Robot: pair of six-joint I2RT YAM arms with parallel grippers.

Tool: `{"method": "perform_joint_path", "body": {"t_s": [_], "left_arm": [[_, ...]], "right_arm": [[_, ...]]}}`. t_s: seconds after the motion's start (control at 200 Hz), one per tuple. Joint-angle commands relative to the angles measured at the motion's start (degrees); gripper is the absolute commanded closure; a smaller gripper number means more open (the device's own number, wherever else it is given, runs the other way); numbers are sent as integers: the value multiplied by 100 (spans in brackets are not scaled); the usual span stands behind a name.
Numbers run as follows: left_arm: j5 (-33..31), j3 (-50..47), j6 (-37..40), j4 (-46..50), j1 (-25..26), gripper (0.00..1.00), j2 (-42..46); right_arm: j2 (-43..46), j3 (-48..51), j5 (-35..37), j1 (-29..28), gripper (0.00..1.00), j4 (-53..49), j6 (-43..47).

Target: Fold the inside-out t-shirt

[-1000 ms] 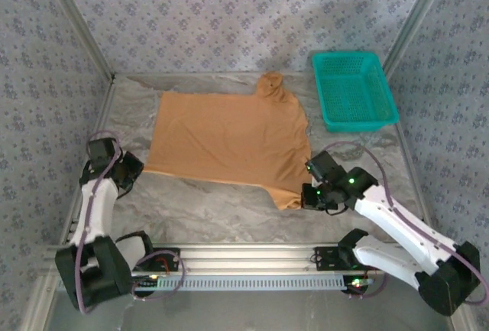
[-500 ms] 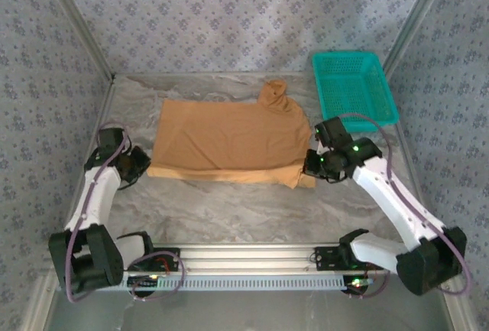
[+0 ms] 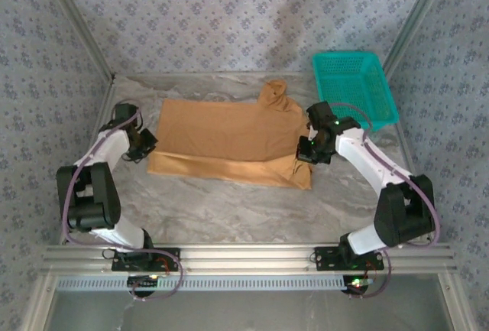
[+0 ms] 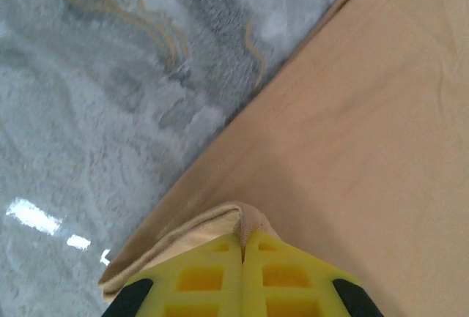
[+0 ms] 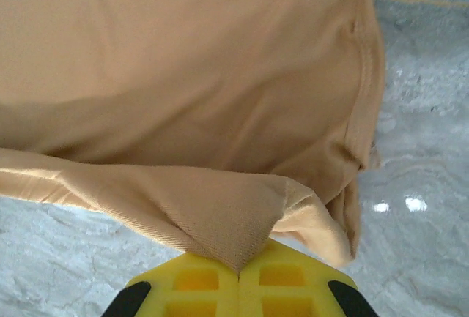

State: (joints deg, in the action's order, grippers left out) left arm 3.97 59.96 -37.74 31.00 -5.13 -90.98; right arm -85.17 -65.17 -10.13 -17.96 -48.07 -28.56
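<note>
My right gripper draws the lifted corner toward the shirt's middle next, then lowers and releases it, since the spread-out part of the shirt lies ahead of my right gripper.
The tan inside-out t-shirt (image 3: 229,128) lies on the marble table, its near part doubled over so a folded band runs along the near edge. A sleeve bunches at the far right corner. My left gripper (image 3: 145,144) is at the shirt's left edge, shut on a pinch of hem (image 4: 245,218), with the yellow fingertips (image 4: 198,277) pressed together. At the shirt's right side, my right gripper (image 3: 305,152) is shut on a lifted corner of cloth (image 5: 220,214). The shirt (image 5: 183,61) spreads flat beyond that corner.
A teal mesh basket (image 3: 354,90) stands at the far right corner, just beyond the right arm. Patterned walls with metal frame posts close in the table (image 3: 229,209) on three sides. Bare marble lies between the shirt and the arm bases.
Both grippers have carried the shirt's near edge away from the bases toward the far side, laying the near part over the rest. The shirt now looks shorter front to back.
</note>
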Motion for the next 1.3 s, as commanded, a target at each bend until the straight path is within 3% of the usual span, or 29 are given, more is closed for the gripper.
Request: {"method": "perform_joint_path", "body": {"t_s": [0.0, 0.17, 0.19, 0.235, 0.25, 0.335, 0.39, 0.485, 0.55, 0.735, 0.859, 0.974, 1.109, 1.294], "left_arm": [[-153, 320, 161, 66, 32, 100, -250], [-124, 474, 201, 1, 77, 98, -620], [-108, 492, 205, -2, 82, 94, -658], [-93, 559, 219, -15, 77, 72, -776], [-86, 585, 229, -15, 77, 69, -816], [-84, 864, 299, 71, 91, 42, -1029], [-221, 1105, 359, 262, 127, 35, -1072], [-804, 1315, 510, 634, 411, 31, -785], [-842, 1094, 561, 569, 651, 31, -373], [518, -12, 197, -432, 906, 29, 193], [850, -171, 115, -628, 906, 29, 6], [851, -151, 162, -552, 858, 29, -70], [850, -197, 188, -577, 791, 29, -43], [846, -248, 197, -613, 723, 29, -191]], "right_arm": [[-355, -264, -122, 112, 100, 57, 228], [-1073, -877, -135, 130, 100, 119, 315], [-1161, -937, -154, 130, 100, 102, 316], [-1366, -1078, -165, 138, 100, 78, 297], [-1442, -1128, -169, 137, 100, 71, 275], [-1827, -1450, -157, 223, 81, 15, 237], [-1969, -1651, -75, 268, 72, -78, 243], [-1794, -1621, 85, 207, 65, -97, 225], [-1515, -1333, 123, 44, 57, -38, 152], [-1246, -549, -237, -474, 51, 509, -346], [-1377, -366, -232, -646, 50, 776, -632], [-1518, -365, -226, -658, 56, 945, -704], [-1658, -635, -218, -636, 100, 934, -832], [-1942, -1626, -49, -565, 100, 317, -575]]}}
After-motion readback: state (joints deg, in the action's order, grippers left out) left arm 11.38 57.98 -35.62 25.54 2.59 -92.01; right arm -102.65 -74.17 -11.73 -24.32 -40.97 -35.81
